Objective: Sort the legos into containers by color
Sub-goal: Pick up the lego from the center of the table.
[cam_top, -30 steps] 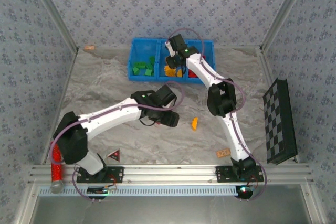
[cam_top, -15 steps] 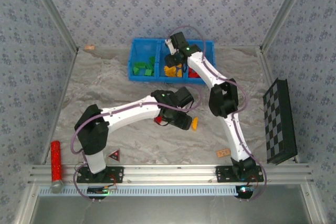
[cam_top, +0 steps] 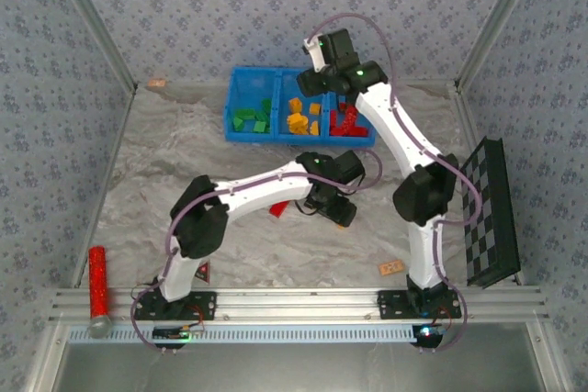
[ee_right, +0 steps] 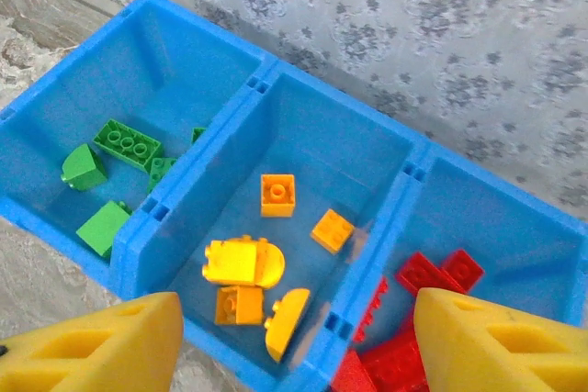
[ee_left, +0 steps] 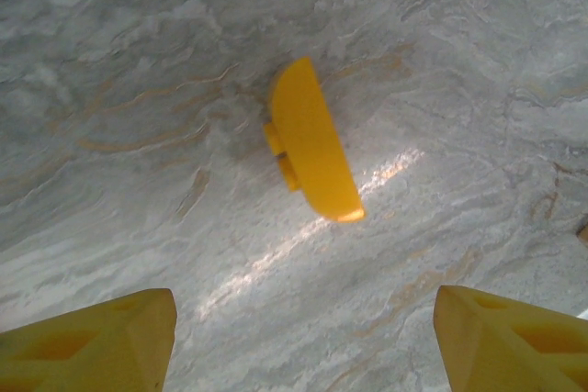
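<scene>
The lego's long sides already face my open fingers, so my left gripper will next go down toward the tabletop, onto the middle of the curved yellow lego [cam_top: 342,226] [ee_left: 310,140].
The blue bin [cam_top: 241,89] stands at the back of the table. Its left compartment holds green legos [ee_right: 119,144], the middle one yellow-orange legos [ee_right: 243,262], the right one red legos [ee_right: 432,273]. My right gripper [ee_right: 294,346] hangs open above the middle compartment, nothing between its fingers [ee_right: 92,346]. In the top view the right gripper [cam_top: 323,87] is over the bin's back edge. My left gripper [ee_left: 303,341] is open just above the table, over mid-table [cam_top: 342,213]. A curved yellow lego [ee_left: 310,140] lies flat ahead of its fingers, untouched. A red lego [cam_top: 277,210] lies beside the left forearm.
A red cylinder [cam_top: 96,277] lies at the near left. A red-and-black triangle [cam_top: 202,271] sits by the left arm's base, and a tan tile [cam_top: 390,267] by the right arm's base. A checkered board [cam_top: 487,213] leans at the right wall.
The right gripper opened and rose up and back from the middle compartment. The left arm swung right until its gripper came over the yellow lego, uncovering a red lego on the table.
</scene>
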{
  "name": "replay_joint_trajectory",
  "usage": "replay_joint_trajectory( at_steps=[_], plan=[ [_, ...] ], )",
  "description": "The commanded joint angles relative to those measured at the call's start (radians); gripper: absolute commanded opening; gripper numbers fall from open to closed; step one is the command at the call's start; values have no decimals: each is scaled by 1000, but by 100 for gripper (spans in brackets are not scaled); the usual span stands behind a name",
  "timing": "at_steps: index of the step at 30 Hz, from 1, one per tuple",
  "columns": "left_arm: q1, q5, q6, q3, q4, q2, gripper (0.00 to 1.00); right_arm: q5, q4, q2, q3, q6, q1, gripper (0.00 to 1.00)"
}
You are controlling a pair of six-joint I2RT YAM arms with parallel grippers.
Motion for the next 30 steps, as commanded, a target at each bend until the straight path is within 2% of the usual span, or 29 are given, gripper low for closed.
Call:
replay_joint_trajectory(
  at_steps=[1, 11, 18, 20, 25, 30],
  plan=[
    [-7, 10, 40, 64, -71, 58, 74, 76, 5, -141, -98, -17, 0, 72],
    [-15, 44, 59, 169, -88, 188, 74, 186, -27, -505, -400, 73, -33, 79],
    [-15, 19, 81, 195, -112, 247, 73, 189, -87, -703, -566, 138, -71, 80],
    [-14, 3, 89, 255, -145, 277, 72, 191, -112, -781, -609, 163, -61, 80],
    [-12, -24, 80, 264, -135, 293, 67, 148, -185, -968, -705, 244, -60, 80],
    [-7, -10, 81, 265, -134, 306, 55, 135, -293, -1071, -767, 311, -56, 80]
  ],
)
